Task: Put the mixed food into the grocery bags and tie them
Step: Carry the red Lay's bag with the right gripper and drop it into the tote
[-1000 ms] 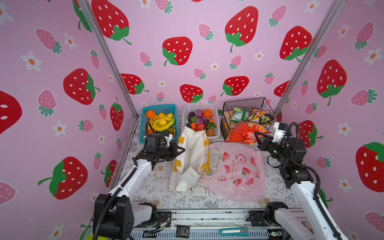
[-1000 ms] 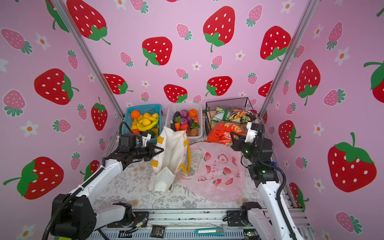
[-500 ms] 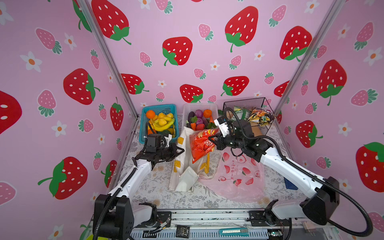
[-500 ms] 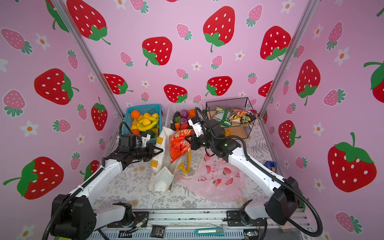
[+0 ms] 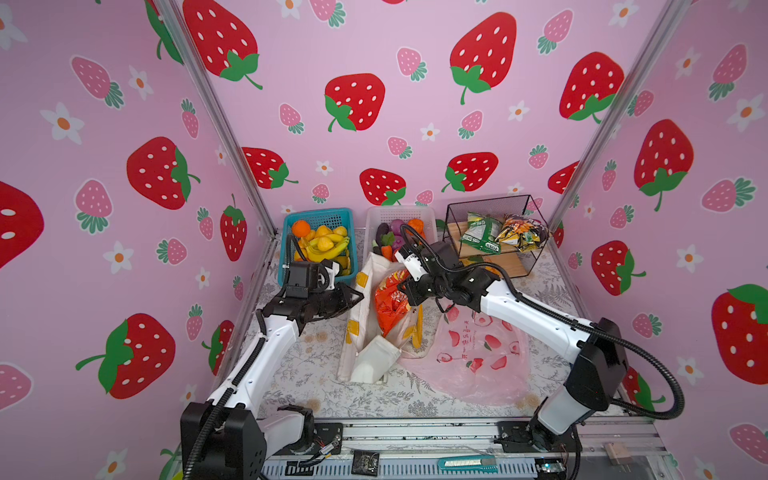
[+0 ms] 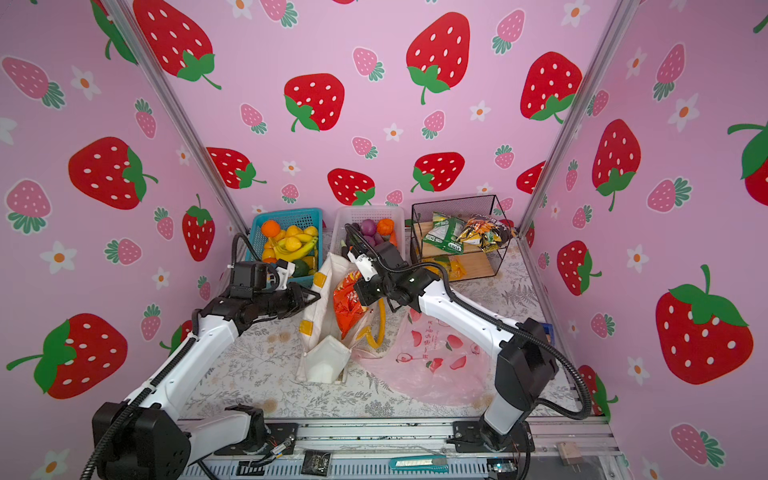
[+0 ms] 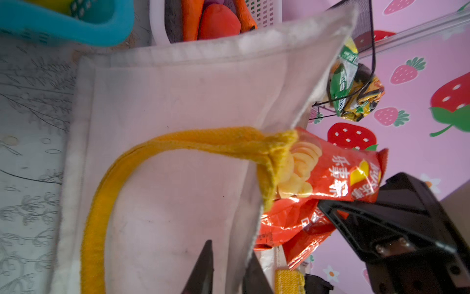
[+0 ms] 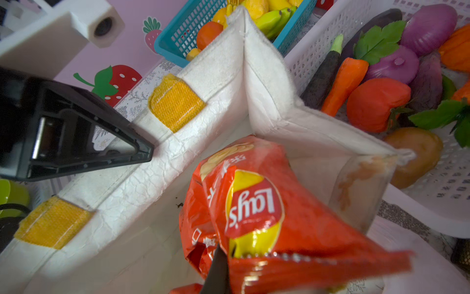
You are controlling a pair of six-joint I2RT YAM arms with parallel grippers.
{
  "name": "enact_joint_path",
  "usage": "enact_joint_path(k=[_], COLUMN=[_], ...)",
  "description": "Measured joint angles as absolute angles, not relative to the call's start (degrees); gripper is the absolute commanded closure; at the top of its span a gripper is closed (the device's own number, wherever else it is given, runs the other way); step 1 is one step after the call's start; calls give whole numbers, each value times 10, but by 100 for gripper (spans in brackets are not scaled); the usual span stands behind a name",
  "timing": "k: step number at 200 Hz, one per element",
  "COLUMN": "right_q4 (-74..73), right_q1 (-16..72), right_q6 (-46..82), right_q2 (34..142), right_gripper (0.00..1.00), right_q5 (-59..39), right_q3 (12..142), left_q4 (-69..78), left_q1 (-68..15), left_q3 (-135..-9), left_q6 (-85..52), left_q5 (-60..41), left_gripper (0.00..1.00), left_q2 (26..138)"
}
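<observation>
The tote's opening (image 5: pixel 371 325) (image 8: pixel 156 227) is below my right gripper, so next I will lower the hanging red-orange snack packet between the tote's canvas sides and let go of it inside.
The cream canvas tote (image 5: pixel 365 316) with yellow straps stands upright mid-table in both top views. My left gripper (image 5: pixel 355 297) reaches its left rim; in the left wrist view the jaws (image 7: pixel 229 252) stand narrowly either side of the canvas wall, which lies between them. My right gripper (image 5: pixel 409 289) is shut on a red-orange snack packet (image 8: pixel 254 203) that hangs in the tote's open mouth. One of its fingers is hidden behind the packet. The pink plastic bag (image 5: pixel 478 353) lies flat to the tote's right. A carrot (image 8: pixel 340 81), tomato (image 8: pixel 373 104) and potato (image 8: pixel 417 152) lie in the white basket.
At the back stand a blue basket (image 5: pixel 286 249) of fruit, the white vegetable basket (image 5: pixel 399 214) and a black wire basket (image 5: pixel 490 203) holding green and yellow packets (image 5: pixel 482 232). A teal cutter (image 5: pixel 467 462) lies on the front rail.
My right arm swung from the wire basket leftward across the table with the red-orange packet, which now hangs lower in the tote's mouth. The left arm stayed at the rim.
</observation>
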State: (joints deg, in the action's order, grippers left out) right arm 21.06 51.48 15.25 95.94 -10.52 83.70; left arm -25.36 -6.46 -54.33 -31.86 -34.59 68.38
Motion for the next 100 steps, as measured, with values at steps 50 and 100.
enact_joint_path(k=[50,100], right_q4=[167,119], right_q1=[541,561], right_q6=[183,202], right_q2=[1035,1095], right_gripper=[89,65], right_q5=[-78,-90], right_q3=[854,869], left_q4=[-285,-280], left_q1=[-56,-38], left_q3=[-548,-542], left_q6=[-285,-288], left_q5=[-306,-304], left_gripper=[100,100], left_q2=[680,670])
